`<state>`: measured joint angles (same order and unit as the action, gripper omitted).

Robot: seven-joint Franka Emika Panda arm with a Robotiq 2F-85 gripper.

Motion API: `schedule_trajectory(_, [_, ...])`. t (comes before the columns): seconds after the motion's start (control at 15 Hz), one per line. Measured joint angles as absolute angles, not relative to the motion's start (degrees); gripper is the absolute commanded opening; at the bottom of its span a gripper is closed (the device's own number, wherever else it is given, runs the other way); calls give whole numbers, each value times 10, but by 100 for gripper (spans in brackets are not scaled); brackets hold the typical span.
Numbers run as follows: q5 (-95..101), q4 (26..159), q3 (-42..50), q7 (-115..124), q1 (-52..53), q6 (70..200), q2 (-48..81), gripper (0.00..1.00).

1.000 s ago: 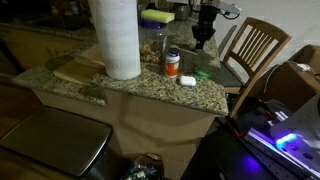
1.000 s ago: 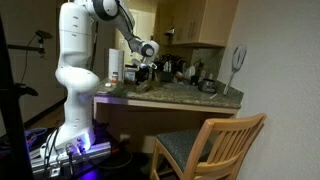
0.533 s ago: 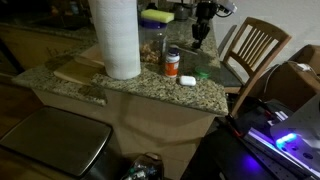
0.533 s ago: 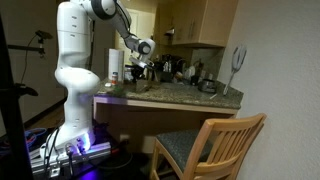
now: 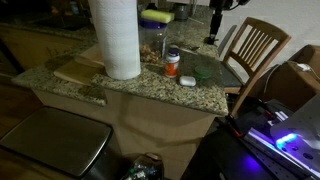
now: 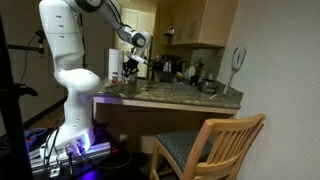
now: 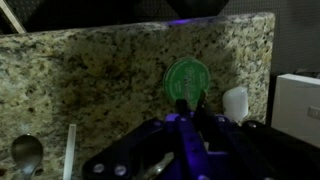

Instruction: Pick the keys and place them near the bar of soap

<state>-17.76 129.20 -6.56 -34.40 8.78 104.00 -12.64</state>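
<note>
I will lower my gripper next toward the bare granite beside the green disc below it and let go of the keys there, because the soap is near.
The bar of soap point(image 5: 187, 80) is a small white block on the granite counter, right of the orange pill bottle point(image 5: 172, 62). In the wrist view the soap point(image 7: 235, 103) lies just right of a round green disc point(image 7: 187, 70). That disc point(image 5: 203, 72) rests flat on the counter. My gripper point(image 5: 211, 40) hangs well above the disc and soap. Its fingers stand shut in the wrist view point(image 7: 191, 100), and I see a thin grey metal item between them. An exterior view shows the gripper point(image 6: 131, 70) raised over the counter. I cannot make out the keys in any view.
A tall paper towel roll point(image 5: 115, 40) stands on the counter point(image 5: 120, 90), with a yellow-green sponge point(image 5: 157, 16) behind it. A spoon point(image 7: 25, 152) and a white stick point(image 7: 70, 155) lie on the granite. A wooden chair point(image 5: 255, 50) stands beside the counter's end.
The gripper has risen and moved toward the spot above the green disc, staying shut. The disc, soap and pill bottle have not moved.
</note>
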Motion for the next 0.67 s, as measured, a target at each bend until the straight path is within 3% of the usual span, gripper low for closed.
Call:
schedule_trajectory(0.2, [-178,1333,-60,-403,96,1022,-171,4])
schedule_trajectory(0.27, [-177,1347,-58,-416,99,1020,-184,15])
schedule_trajectory(0.47, [-177,1352,-58,-415,102,1021,-192,15])
schedule_trajectory(0.53, [-177,1352,-58,-415,102,1021,-191,4])
schedule_trajectory(0.67, [-178,1352,-58,-416,105,1027,-185,4])
